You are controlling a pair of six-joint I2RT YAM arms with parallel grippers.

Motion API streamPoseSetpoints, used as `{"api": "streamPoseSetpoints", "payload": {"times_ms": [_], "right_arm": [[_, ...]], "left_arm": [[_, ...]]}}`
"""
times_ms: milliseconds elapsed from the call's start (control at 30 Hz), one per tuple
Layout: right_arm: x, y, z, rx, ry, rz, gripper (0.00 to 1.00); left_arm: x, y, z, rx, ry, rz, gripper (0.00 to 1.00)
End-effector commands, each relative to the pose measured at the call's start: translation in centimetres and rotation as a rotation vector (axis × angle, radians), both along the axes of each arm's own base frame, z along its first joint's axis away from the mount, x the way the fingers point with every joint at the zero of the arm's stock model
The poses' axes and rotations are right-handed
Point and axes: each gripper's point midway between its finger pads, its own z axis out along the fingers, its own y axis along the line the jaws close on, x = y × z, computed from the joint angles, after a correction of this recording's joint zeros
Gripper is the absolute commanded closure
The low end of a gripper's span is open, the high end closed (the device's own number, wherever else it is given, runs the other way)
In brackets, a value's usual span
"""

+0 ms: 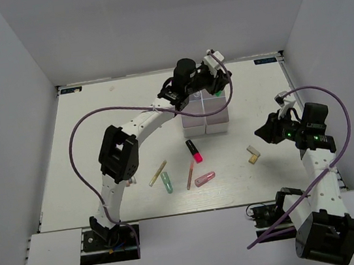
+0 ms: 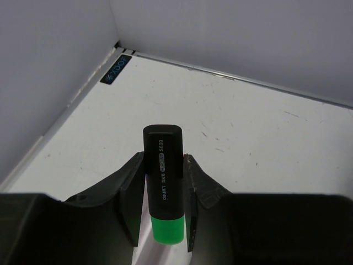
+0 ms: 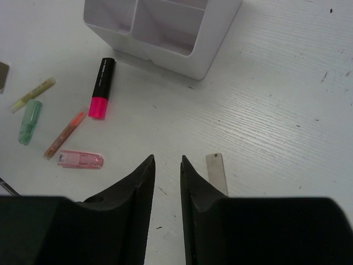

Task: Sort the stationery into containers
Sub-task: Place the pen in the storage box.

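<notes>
My left gripper will next move down and slightly left in the top view to release the marker, as the organiser's far end (image 1: pixel 214 95) is below it.
My left gripper (image 2: pixel 162 159) is shut on a black marker with a green cap (image 2: pixel 162 176), cap end down. In the top view this gripper (image 1: pixel 215 84) hangs over the far end of the white organiser (image 1: pixel 206 125). My right gripper (image 3: pixel 167 158) is open a little above the table with nothing between its fingers. A beige block (image 3: pixel 216 171) lies just right of its right finger. My right gripper (image 1: pixel 261 132) sits above and right of the block (image 1: pixel 254 154).
Left of the right gripper lie a black marker with a pink cap (image 3: pixel 102 88), a green tube (image 3: pixel 29 121), a yellowish stick (image 3: pixel 34 94), an orange stick (image 3: pixel 65 134) and a pink tube (image 3: pixel 80 159). The organiser (image 3: pixel 218 41) stands beyond them. White walls enclose the table.
</notes>
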Motion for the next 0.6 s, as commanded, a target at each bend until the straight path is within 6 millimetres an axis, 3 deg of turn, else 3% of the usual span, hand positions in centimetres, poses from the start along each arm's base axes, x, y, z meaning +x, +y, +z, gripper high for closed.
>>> {"api": "streamPoseSetpoints", "payload": {"times_ms": [0,267,567], "right_arm": [[0.2,0.0,0.2,-0.004,-0.028,0.021,0.71],[0.3,-0.1,0.0,-0.008,-0.026,0.022,0.7],[0.2,0.0,0.1,-0.006,-0.032,0.029,0.67]], "left_arm": [[0.1,-0.3,3.5,-0.056,-0.164,-0.051,1.0],[2.1,-0.5,1.8,-0.002,-0.208,-0.012,1.0],[4.2,0.6,-1.0,0.031,-0.174,0.052,1.0]]}}
